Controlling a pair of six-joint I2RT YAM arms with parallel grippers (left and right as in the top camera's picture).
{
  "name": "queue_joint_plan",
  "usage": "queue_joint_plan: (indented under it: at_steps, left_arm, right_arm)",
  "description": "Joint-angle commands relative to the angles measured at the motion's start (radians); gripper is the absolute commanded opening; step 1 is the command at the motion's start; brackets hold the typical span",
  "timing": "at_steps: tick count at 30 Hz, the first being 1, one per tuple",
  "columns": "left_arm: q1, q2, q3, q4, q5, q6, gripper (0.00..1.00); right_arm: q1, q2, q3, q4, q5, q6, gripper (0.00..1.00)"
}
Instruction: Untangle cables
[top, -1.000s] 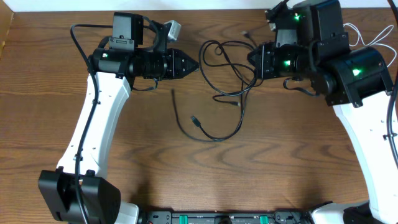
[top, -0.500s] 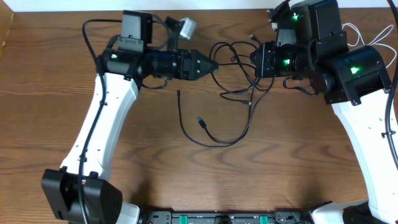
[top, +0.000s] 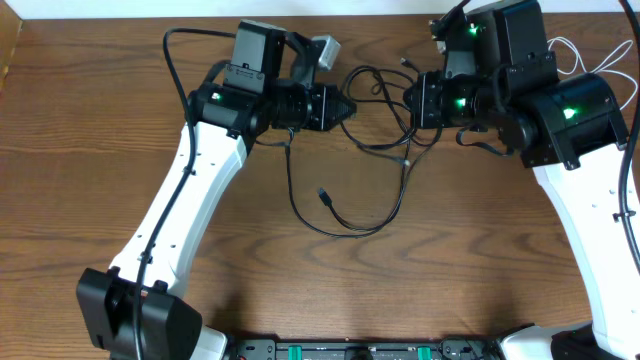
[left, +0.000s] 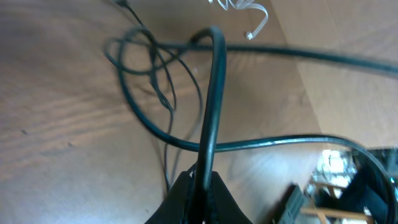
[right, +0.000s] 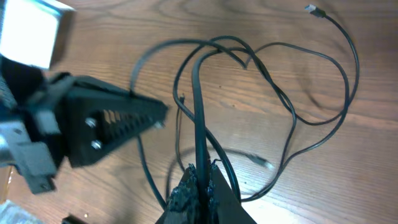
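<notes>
I will next lower my right gripper almost straight down and let go of the cable's raised part on the wood at the right edge of the tangle, below the gripper.
The black cable (top: 350, 232) lies in tangled loops at the back middle of the table, with one long loop sagging toward the front and a plug (top: 323, 195) inside it. My left gripper (top: 349, 106) is shut on a strand of it, seen in the left wrist view (left: 202, 186) with the cable (left: 214, 93) running up from the jaws. My right gripper (top: 411, 102) faces it closely and is shut on another strand (right: 198, 106) in the right wrist view (right: 199, 177). The white cable (top: 572, 48) lies at the far right behind my right arm; its end shows in the left wrist view (left: 254, 30).
The left gripper (right: 118, 118) fills the left of the right wrist view. A black plug (right: 311, 9) lies on the wood at the back. The table's far edge (top: 100, 18) is close behind both grippers.
My left arm has swung right, bringing its gripper close to the right gripper. The black cable's loops shifted right with it. The right arm stayed put.
</notes>
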Motion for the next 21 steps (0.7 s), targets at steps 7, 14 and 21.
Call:
queue_joint_plan:
  at_steps: [7, 14, 21]
  left_arm:
    - [0.193, -0.096, 0.033, 0.202, -0.035, -0.237, 0.07]
    - [0.28, -0.22, 0.033, 0.243, -0.039, -0.26, 0.07]
    - [0.32, -0.295, 0.033, 0.217, -0.037, -0.259, 0.08]
  right_arm:
    - [0.001, 0.057, -0.088, -0.139, 0.157, 0.002, 0.01]
    - [-0.001, 0.067, -0.308, -0.071, 0.157, 0.002, 0.01]
    - [-0.001, 0.067, -0.474, 0.024, 0.135, 0.019, 0.01]
